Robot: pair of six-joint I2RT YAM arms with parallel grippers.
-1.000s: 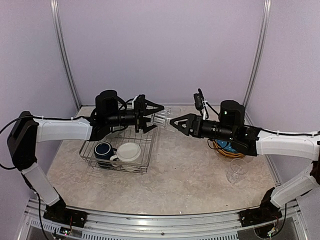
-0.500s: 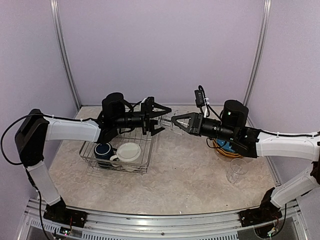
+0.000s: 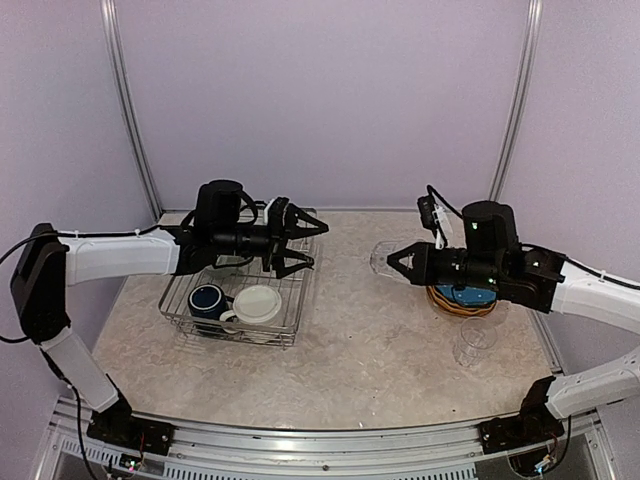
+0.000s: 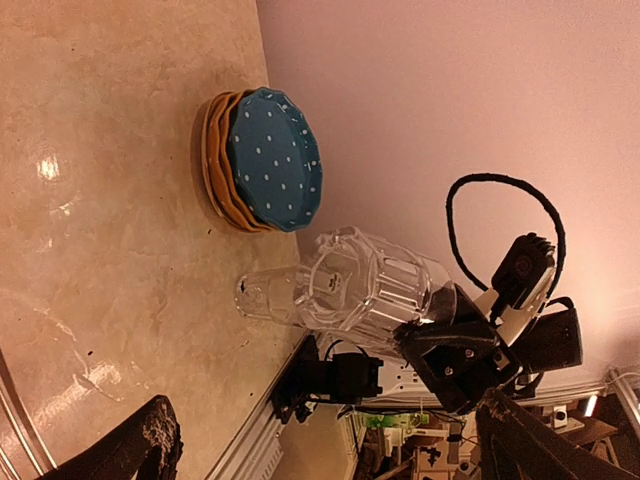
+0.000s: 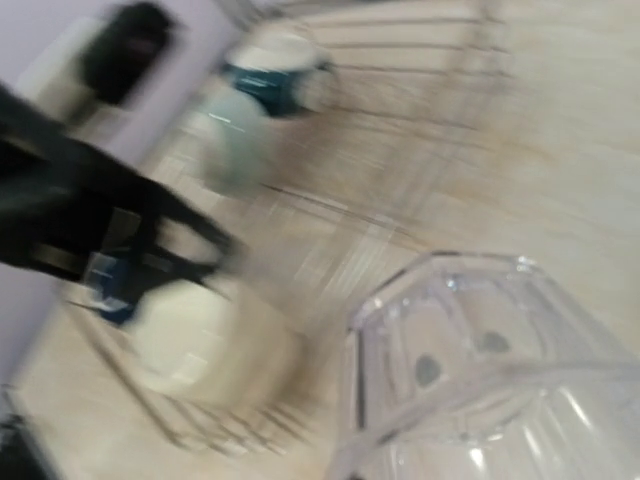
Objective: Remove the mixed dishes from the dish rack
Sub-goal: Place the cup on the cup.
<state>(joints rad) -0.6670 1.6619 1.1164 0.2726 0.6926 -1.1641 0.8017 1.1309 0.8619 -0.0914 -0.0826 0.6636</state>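
My right gripper holds the glass sideways and will next swing back, turn it upright and lower it into the upright second glass (image 3: pixel 475 341), below and back, to release.
My right gripper (image 3: pixel 400 263) is shut on a clear drinking glass (image 3: pixel 382 258), holding it on its side above the table's middle right. The left wrist view shows that glass (image 4: pixel 350 290) in the black right gripper (image 4: pixel 455 360). In the blurred right wrist view the glass (image 5: pixel 470 370) fills the lower right. My left gripper (image 3: pixel 296 240) is open and empty above the far right corner of the dish rack (image 3: pixel 290 335). A navy mug (image 3: pixel 207 298) and a cream mug (image 3: pixel 259 303) sit in the rack. The stacked orange and blue dotted plates (image 3: pixel 458 299) lie under my right arm.
A second clear glass (image 3: pixel 472 341) stands upright on the table in front of the plate stack (image 4: pixel 265 160). Purple walls close in the back and sides. The rail with the arm bases (image 3: pixel 320 455) runs along the near edge.
The glass passed from my left gripper to my right. The left jaws opened and drew back left over the rack. The right gripper shut on the glass and pulled right with it.
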